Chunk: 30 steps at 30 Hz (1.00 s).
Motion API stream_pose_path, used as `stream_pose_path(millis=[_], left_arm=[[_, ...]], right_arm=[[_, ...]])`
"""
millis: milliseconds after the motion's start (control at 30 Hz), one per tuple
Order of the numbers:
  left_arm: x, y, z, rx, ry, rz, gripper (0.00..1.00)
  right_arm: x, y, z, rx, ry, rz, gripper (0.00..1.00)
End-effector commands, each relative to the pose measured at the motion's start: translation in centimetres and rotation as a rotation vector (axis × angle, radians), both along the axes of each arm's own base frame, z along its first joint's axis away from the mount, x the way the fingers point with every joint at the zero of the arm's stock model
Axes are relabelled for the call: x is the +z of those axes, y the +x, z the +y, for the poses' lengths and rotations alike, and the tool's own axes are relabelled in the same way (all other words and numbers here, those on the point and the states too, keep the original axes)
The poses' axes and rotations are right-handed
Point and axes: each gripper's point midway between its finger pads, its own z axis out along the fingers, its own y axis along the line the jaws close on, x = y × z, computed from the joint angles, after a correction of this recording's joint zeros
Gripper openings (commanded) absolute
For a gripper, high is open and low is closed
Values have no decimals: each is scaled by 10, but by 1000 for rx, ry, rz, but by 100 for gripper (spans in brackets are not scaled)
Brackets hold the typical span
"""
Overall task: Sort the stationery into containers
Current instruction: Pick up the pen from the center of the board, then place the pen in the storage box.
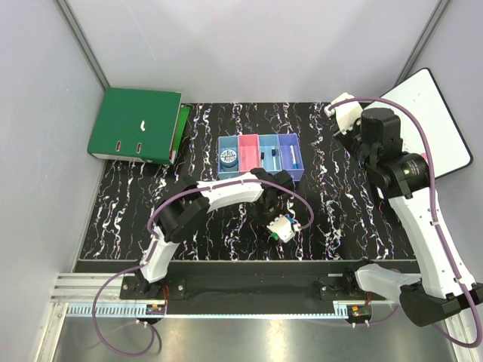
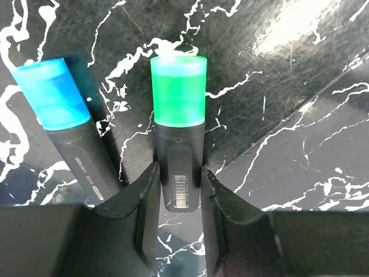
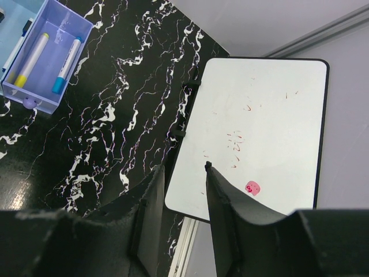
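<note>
My left gripper holds the green-capped marker and needs to lift and move outward to release it inside the pink bin, because the bin is outward and to its left in the top view.
My left gripper is shut on the black body of a green-capped marker, low over the table. A blue-capped marker lies just left of it. In the top view this gripper is in front of the row of four bins. The tape roll sits in the leftmost light blue bin. Thin white pens lie in the purple bin. My right gripper is open and empty, held high at the far right.
A green ring binder lies at the back left. A white board with a black rim lies at the back right, under my right gripper. Grey walls close the back and sides.
</note>
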Motion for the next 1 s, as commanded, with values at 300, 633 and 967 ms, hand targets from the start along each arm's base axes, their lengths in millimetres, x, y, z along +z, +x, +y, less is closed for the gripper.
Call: stream_pose_path(millis=[300, 633, 967], left_arm=[[52, 37, -2, 590, -102, 54, 0], [116, 63, 18, 970, -205, 51, 0], [171, 128, 24, 1437, -355, 192, 0]], right_arm=[[19, -13, -10, -49, 53, -91, 40], [27, -27, -23, -83, 40, -128, 40], [32, -33, -28, -96, 26, -146, 40]])
